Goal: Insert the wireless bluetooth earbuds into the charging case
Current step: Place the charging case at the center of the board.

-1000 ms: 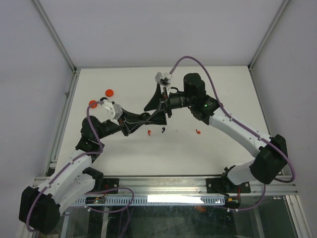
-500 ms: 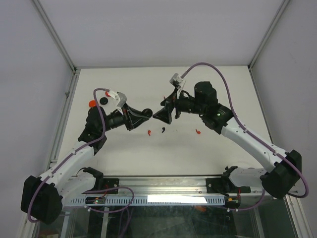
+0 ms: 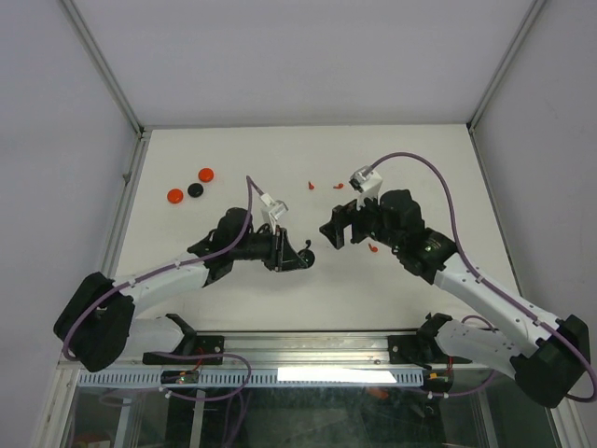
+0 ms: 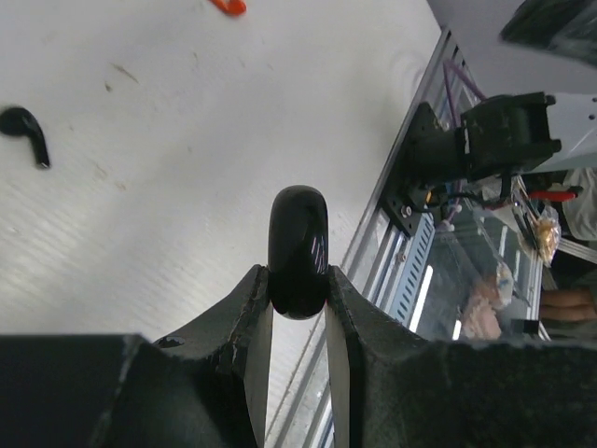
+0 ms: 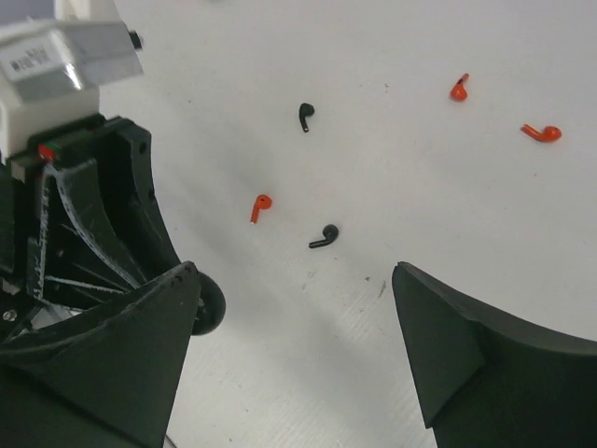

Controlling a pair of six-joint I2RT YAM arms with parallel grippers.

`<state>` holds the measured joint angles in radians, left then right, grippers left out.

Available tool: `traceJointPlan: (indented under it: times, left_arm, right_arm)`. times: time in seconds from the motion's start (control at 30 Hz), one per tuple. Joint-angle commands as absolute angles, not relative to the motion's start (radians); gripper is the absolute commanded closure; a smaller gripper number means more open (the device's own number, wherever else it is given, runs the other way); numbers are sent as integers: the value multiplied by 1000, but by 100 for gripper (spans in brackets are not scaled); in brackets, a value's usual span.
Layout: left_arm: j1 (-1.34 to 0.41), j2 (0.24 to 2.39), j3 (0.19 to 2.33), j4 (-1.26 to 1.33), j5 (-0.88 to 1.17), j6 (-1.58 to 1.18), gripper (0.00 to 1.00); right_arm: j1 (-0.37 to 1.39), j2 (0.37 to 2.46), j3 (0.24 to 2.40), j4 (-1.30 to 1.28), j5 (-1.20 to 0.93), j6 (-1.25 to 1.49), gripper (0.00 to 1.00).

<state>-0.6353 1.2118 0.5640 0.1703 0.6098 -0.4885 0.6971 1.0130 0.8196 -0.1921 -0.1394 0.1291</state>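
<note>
My left gripper should go down next and back toward the metal bar, and let go of the charging case (image 4: 298, 238) on the bare tabletop, because that spot is below and back from it.
My left gripper (image 4: 298, 280) is shut on a glossy black round charging case (image 4: 298, 238), held edge-on just above the table; from above the left gripper (image 3: 298, 259) sits near the table's middle front. The right gripper (image 5: 294, 275) is open and empty, hovering over the table just right of that case (image 5: 207, 306), and seen from above the right gripper (image 3: 330, 233) is close by. Earbuds lie loose: two black ones (image 5: 325, 236) (image 5: 305, 114) and a red one (image 5: 261, 205) ahead of the right gripper, two more red ones (image 5: 458, 88) (image 5: 542, 133) farther off.
Two red discs (image 3: 174, 196) (image 3: 205, 174) and a black disc (image 3: 195, 189) lie at the back left. A red earbud (image 3: 373, 247) lies beside the right arm. The table's near edge has a metal rail (image 3: 373, 347).
The left arm has swung from the back left toward the centre front, still gripping the black case. The right gripper has pulled back to the right and come lower, staying open.
</note>
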Motion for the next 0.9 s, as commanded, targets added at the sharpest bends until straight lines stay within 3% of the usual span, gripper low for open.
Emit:
traceJointPlan:
  times: [0.0, 0.43, 0.87]
  left_arm:
    - [-710, 1295, 577, 187, 542, -577, 93]
    - [-863, 1592, 648, 243, 488, -642, 83]
    - [-883, 1515, 637, 80, 316, -649, 46]
  right_arm:
    - [695, 953, 783, -143, -34, 138, 13]
    - [695, 846, 683, -175, 42, 144, 13]
    - [695, 765, 655, -251, 70, 161, 13]
